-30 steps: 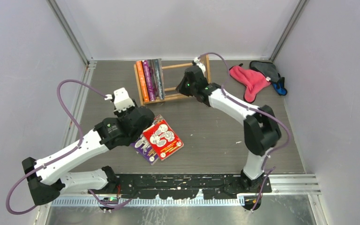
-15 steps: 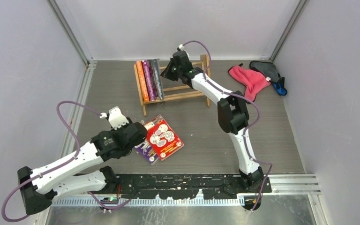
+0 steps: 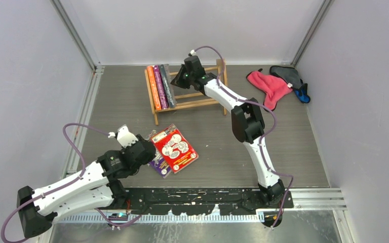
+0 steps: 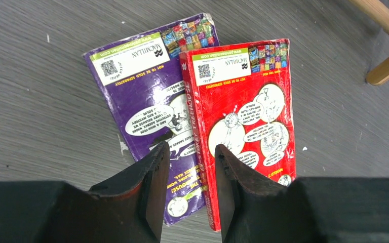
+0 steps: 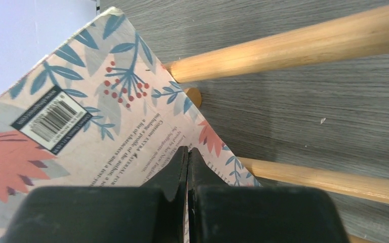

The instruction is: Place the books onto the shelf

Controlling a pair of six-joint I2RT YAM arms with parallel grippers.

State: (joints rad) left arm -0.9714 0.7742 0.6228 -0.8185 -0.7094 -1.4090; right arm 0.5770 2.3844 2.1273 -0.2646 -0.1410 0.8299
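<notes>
I will next move my empty right gripper back along the floral book's cover toward that book's near end point(image 3: 172, 104) and open the fingers there, because that end is back from the gripper's fingers.
On the wooden shelf point(image 3: 200, 104) three books stand at its left end: orange point(image 3: 152, 87), purple point(image 3: 159, 86) and a pale floral one point(image 3: 167, 83). My right gripper point(image 3: 177, 82) is shut, and its tips rest against the floral book's cover point(image 5: 81, 131), with the right gripper point(image 5: 188, 152) above the shelf rails point(image 5: 294, 48). A red book point(image 3: 174, 148) lies flat, partly over a purple book point(image 3: 157, 163), on the table. My left gripper point(image 4: 190, 152) hovers open over the purple book point(image 4: 142, 96) and the spine of the red book point(image 4: 248, 111), with nothing between its fingers.
A pink cloth point(image 3: 268, 86), a grey cloth point(image 3: 288, 75) and a small blue item point(image 3: 303, 95) lie at the back right. Pale walls close in the table on three sides. One shelf leg point(image 4: 387, 71) shows near the red book.
My left arm has drawn back from the shelf towards the near edge, above the two flat books, and its jaws have widened slightly. My right arm has swung from the shelf's right end to the standing books.
</notes>
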